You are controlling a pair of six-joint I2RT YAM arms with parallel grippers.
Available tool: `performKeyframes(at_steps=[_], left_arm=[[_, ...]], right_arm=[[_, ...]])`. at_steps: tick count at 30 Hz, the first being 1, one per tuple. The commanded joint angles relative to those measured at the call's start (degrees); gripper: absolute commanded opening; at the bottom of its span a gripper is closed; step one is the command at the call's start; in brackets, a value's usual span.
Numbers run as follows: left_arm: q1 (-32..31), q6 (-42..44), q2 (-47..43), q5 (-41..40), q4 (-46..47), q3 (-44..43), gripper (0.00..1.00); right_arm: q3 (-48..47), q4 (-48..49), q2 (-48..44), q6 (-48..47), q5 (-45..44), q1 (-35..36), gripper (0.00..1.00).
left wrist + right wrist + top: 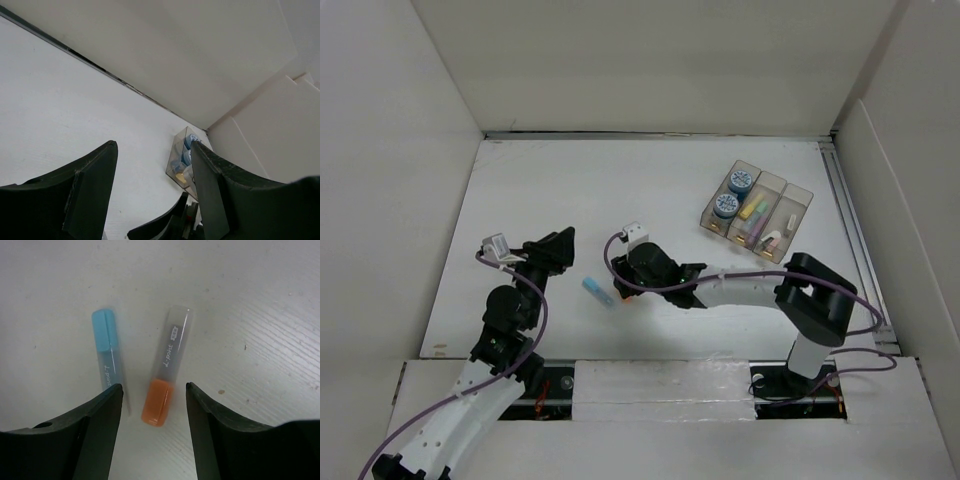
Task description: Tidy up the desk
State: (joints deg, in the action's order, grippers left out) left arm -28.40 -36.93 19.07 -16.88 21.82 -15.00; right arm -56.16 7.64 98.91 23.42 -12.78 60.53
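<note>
The orange-capped highlighter (165,371) is next: my right gripper will lower to it where its cap meets the clear body of the highlighter, then close the fingers there.
On the white desk (620,190) lie two capped highlighters side by side. The orange-capped highlighter (165,371) lies between my right gripper's open fingers, its orange end nearest the jaws. The blue-capped highlighter (108,352) lies just left of it, its lower end hidden behind my left finger (95,430). In the top view the blue one (598,291) shows left of my right gripper (624,292), which hangs low over the orange one and mostly hides it. My right gripper (152,387) holds nothing. My left gripper (560,245) is open and empty above the desk (50,100).
A clear three-compartment tray (794,205) stands at the back right with two blue jars, coloured highlighters and small white items inside. It also shows in the left wrist view (179,156). White walls border the desk, and a rail (850,230) runs along its right edge.
</note>
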Motion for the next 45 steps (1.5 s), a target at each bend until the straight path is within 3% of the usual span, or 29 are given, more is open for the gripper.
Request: performKeyframes(at_steps=[1, 6, 12, 17, 18, 19, 24, 29, 35, 39, 45], left_arm=[[-0.2, 0.4, -1.9, -1.4, 1.5, -1.3, 0.55], [-0.2, 0.3, -2.7, -1.4, 1.5, -1.3, 0.55], [-0.2, 0.3, -1.8, -1.6, 1.3, -1.4, 0.55], [-0.2, 0.3, -2.2, -1.1, 1.5, -1.3, 0.55], [-0.2, 0.3, -2.0, -1.1, 1.7, -1.3, 0.55], [-0.2, 0.3, -1.8, -1.6, 1.7, -1.3, 0.55], [-0.2, 0.3, -1.0, -1.0, 1.9, -1.4, 0.55], [-0.2, 0.2, -0.3, -0.5, 1.6, -1.8, 0.55], [-0.2, 0.2, -0.3, -0.1, 1.7, -1.9, 0.55], [-0.2, 0.5, 0.3, 0.9, 2.6, -1.7, 0.55], [-0.2, 1.2, 4.6, 3.6, 3.7, -2.8, 0.56]], right_arm=[[-4.9, -1.0, 2.6, 0.1, -3.6, 1.2, 0.59], [-6.9, -2.8, 6.5, 0.2, -4.4, 1.8, 0.56], [-7.0, -6.1, 10.3, 2.5, -10.3, 1.8, 0.46], [-5.3, -7.5, 10.1, 2.8, -13.2, 1.8, 0.45], [-4.7, -7.5, 9.5, 3.3, -14.0, 1.8, 0.40], [-4.1, -7.5, 9.2, 3.6, -14.9, 1.8, 0.26], [-1.6, -7.5, 5.7, 3.0, -17.5, 1.8, 0.06], [0.2, -7.3, -3.2, 1.2, -17.0, -0.7, 0.04], [6.8, -3.6, -21.1, 0.3, -10.4, -17.8, 0.06], [10.3, -2.4, -26.9, 3.4, -9.6, -29.8, 0.07], [11.5, -0.4, -25.4, 7.5, -7.8, -43.8, 0.08]])
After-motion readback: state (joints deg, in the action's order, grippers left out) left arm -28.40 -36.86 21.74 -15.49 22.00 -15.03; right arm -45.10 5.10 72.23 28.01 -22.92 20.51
